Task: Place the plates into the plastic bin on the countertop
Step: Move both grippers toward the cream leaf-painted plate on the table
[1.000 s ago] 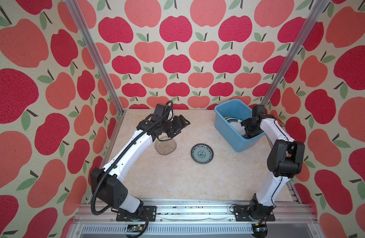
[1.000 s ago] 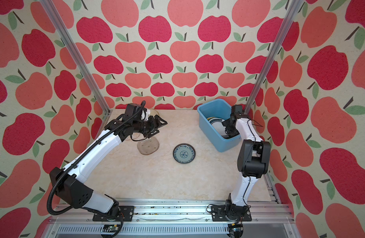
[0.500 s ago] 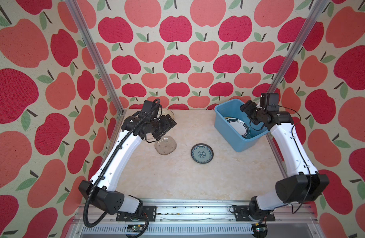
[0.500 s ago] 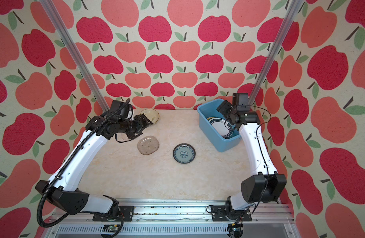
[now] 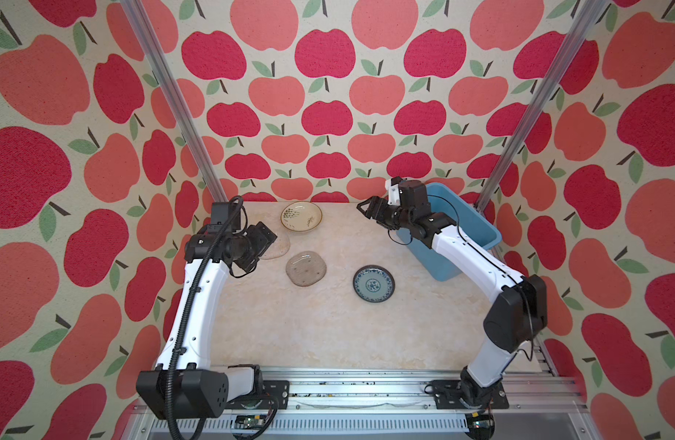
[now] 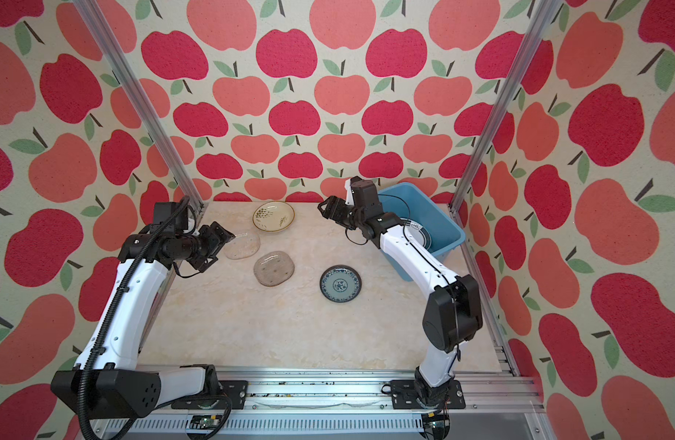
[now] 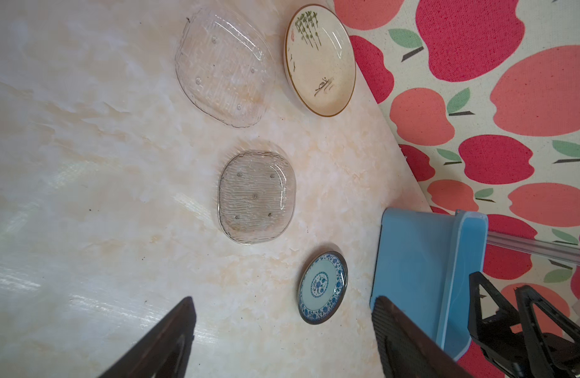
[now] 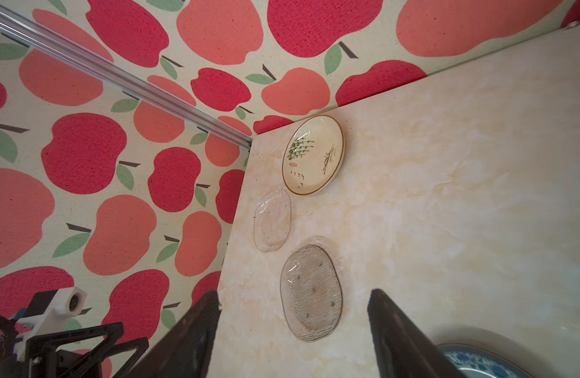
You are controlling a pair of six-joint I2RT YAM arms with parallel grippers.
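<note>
The cream plate's rim is outward of my left gripper and below it, so the gripper will move outward and down onto the cream plate's raised rim (image 5: 283, 221) (image 7: 288, 65) by the clear plate.
Several plates lie on the countertop (image 5: 328, 327): a cream plate with a plant drawing (image 5: 301, 216) (image 6: 273, 216) at the back, a clear glass plate (image 5: 280, 245) (image 6: 245, 245), a greyer glass plate (image 5: 306, 268) (image 7: 256, 196) (image 8: 311, 289) and a small blue-patterned plate (image 5: 373, 284) (image 7: 323, 287). The light blue plastic bin (image 5: 477, 226) (image 6: 439, 213) stands at the back right, with a dark-rimmed plate (image 6: 420, 233) inside. My left gripper (image 5: 265, 249) (image 7: 283, 301) hangs open and empty at the clear plate's left edge. Left of the bin, my right gripper (image 5: 366, 210) (image 8: 293, 293) is open and empty above the countertop.
Apple-patterned walls close in the back and both sides, with aluminium posts (image 5: 176, 99) in the back corners. A rail (image 5: 347, 384) runs along the front edge, carrying both arm bases. The right arm's forearm (image 5: 469, 251) crosses in front of the bin.
My right gripper has come up out of the bin and swung left over the countertop. My left gripper has drawn back leftward, uncovering the cream plate and the clear glass plate.
</note>
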